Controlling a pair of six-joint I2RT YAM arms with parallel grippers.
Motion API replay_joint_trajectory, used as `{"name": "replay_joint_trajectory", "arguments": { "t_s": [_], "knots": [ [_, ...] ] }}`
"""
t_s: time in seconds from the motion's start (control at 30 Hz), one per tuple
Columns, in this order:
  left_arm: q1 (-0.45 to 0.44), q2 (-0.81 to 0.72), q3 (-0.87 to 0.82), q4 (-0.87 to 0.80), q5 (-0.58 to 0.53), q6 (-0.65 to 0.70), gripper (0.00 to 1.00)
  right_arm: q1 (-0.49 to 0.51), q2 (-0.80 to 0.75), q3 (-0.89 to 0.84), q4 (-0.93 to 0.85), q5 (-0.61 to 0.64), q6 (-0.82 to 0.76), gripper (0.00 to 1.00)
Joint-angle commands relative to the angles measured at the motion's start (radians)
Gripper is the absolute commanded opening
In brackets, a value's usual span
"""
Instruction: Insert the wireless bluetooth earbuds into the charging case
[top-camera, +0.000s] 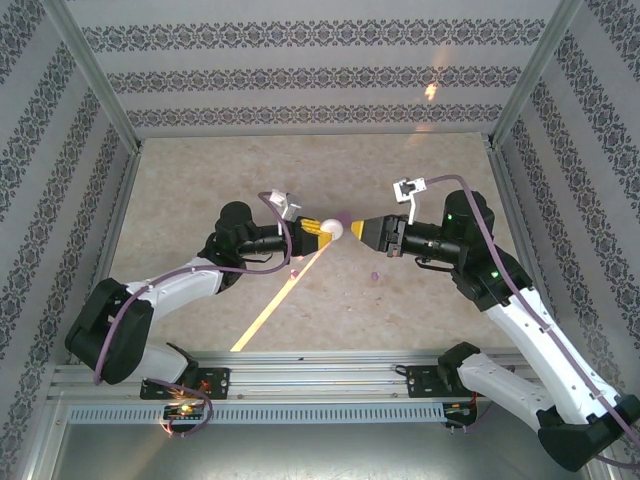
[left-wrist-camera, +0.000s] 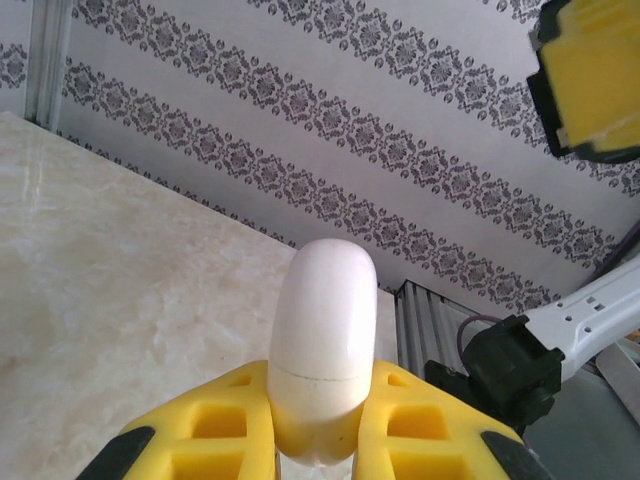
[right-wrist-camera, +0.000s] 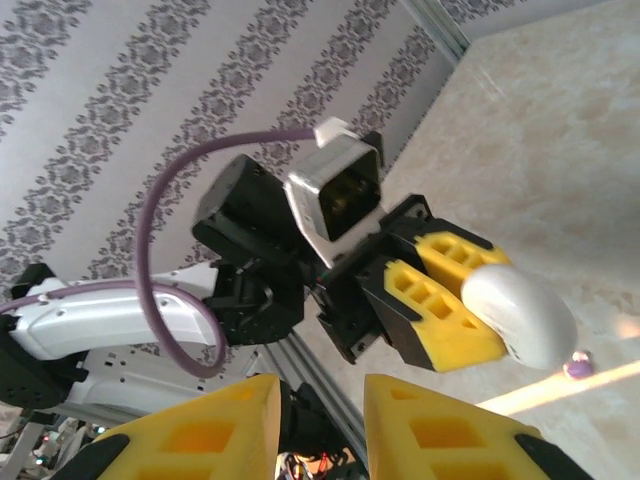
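The left gripper moves away from my right gripper next, then tilts and lowers onto bare tabletop to release the charging case (top-camera: 333, 228), since the case hangs in the air.
A white, pill-shaped charging case (left-wrist-camera: 322, 340) with its lid seam closed is held above the table, and my left gripper (left-wrist-camera: 320, 405) is shut on its lower end. From above, the case (top-camera: 333, 228) hangs mid-table between both grippers. My right gripper (top-camera: 361, 229) faces it from the right, a short gap away, open with nothing between its yellow fingers (right-wrist-camera: 440, 425). In the right wrist view the case (right-wrist-camera: 518, 312) sticks out of the left gripper (right-wrist-camera: 470, 300). One purple earbud (top-camera: 375, 275) lies on the table below; it shows again as a purple earbud (right-wrist-camera: 576, 367) beside a light streak.
A small purplish piece (top-camera: 293, 272) lies on the table near the left arm. A bright sunlight stripe (top-camera: 280, 305) crosses the beige table. Patterned walls and metal frame posts (top-camera: 95, 75) enclose the workspace. The rail (top-camera: 320, 375) with the arm bases runs along the near edge.
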Motion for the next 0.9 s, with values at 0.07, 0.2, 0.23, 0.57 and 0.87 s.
{"name": "replay_joint_trajectory", "arguments": {
  "t_s": [0.07,0.2,0.23,0.57,0.87],
  "knots": [
    [0.014,-0.009,-0.002,0.045,-0.017,-0.012,0.03,-0.014,0.021,0.015,-0.155,0.17,-0.056,0.32],
    [0.027,-0.053,0.014,-0.137,-0.061,0.066,0.04,-0.015,0.028,-0.013,-0.223,0.305,-0.045,0.32],
    [0.033,-0.063,0.022,-0.195,-0.078,0.085,0.04,-0.015,0.029,-0.028,-0.228,0.331,-0.033,0.32],
    [0.195,0.017,0.098,-0.392,-0.129,-0.048,0.04,0.009,0.127,-0.143,-0.172,0.366,0.05,0.34],
    [0.34,0.242,0.25,-0.611,-0.276,-0.088,0.03,0.033,0.263,-0.134,-0.112,0.349,0.037,0.37]
  ]
}}
